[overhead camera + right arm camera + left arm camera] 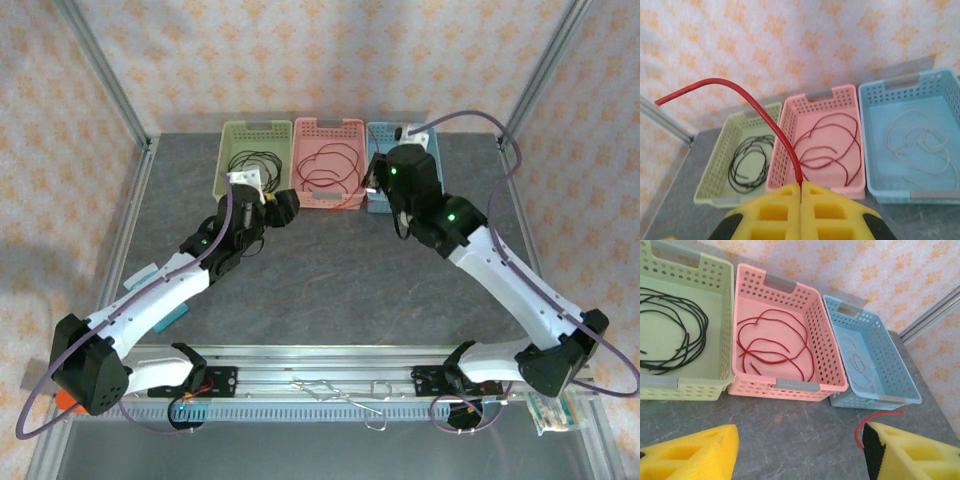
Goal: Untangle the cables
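Observation:
Red loops are already lying on the inside of the pink basket (827,137). My right gripper should next move outward and down over the basket and let go of its red cable (778,130) there.
Three baskets stand in a row at the back of the table. A black cable (704,325) lies looped in the green basket (225,150). Red cable (771,358) lies in loose loops in the pink basket (300,160), and a pale cable (920,132) in the blue basket (378,140). My right gripper (801,186) hangs above the front rims of the pink and blue baskets, shut on a red cable (778,130) that arcs up and left from the pinch. My left gripper (800,434) is open over bare table in front of the pink basket. A short red strand (875,415) curls by its right finger.
Aluminium frame posts and patterned walls close in the table's left, right and back. A metal rail (320,370) runs along the front edge between the arm bases, with a loose bit of wire (330,388) on it. Grey tabletop (340,280) lies between the arms.

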`<state>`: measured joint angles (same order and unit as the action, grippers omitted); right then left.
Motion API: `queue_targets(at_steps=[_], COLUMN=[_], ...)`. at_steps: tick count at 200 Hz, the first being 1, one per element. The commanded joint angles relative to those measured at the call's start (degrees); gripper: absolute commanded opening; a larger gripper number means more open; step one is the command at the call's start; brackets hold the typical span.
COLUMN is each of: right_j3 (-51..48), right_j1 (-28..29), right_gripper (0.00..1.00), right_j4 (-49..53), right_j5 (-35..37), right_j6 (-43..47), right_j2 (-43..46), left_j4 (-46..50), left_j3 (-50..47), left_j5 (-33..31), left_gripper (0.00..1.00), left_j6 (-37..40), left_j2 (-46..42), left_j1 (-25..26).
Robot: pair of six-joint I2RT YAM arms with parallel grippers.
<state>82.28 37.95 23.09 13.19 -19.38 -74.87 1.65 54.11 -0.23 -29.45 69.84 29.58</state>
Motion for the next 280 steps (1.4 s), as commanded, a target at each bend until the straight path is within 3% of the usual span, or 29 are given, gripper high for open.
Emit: queue_targets(at_steps=[1, 57, 108, 194, 220, 280], right_j3=[4.1, 16.4, 28.4, 57.4, 57.2, 45.0], right_j1=[-2.8, -7.1, -8.9, -12.1, -12.3, -12.4], right_gripper=[0.00, 0.00, 0.00, 0.00, 0.00, 0.00], right_j4=[-2.0, -4.3, -4.7, -0.6, 1.5, 1.7], right_j5=[-2.0, -7.5, -6.7, -10.9, -9.3, -11.2], right_j6=[0.4, 1.2, 3.7, 5.0, 4.9, 1.4], right_j2=[-4.2, -17.3, -30.7, -56.8, -59.6, -59.2], left_j4=[-1.5, -1.2, -1.6, -0.1, -0.5, -3.4], left_j3=[3.2, 11.5, 17.5, 27.0, 25.0, 15.8], left_j5=[0.4, 2.0, 2.7, 2.7, 3.3, 5.1], left_gripper=[0.67, 0.67, 0.67, 0.67, 0.67, 0.69], left_j6=[1.6, 1.6, 2.3, 4.0, 3.5, 3.1], left_j2=[2.1, 11.0, 19.4, 30.1, 30.3, 26.9], left_j1=[-1.7, -5.5, -8.2, -10.8, -10.9, -10.8])
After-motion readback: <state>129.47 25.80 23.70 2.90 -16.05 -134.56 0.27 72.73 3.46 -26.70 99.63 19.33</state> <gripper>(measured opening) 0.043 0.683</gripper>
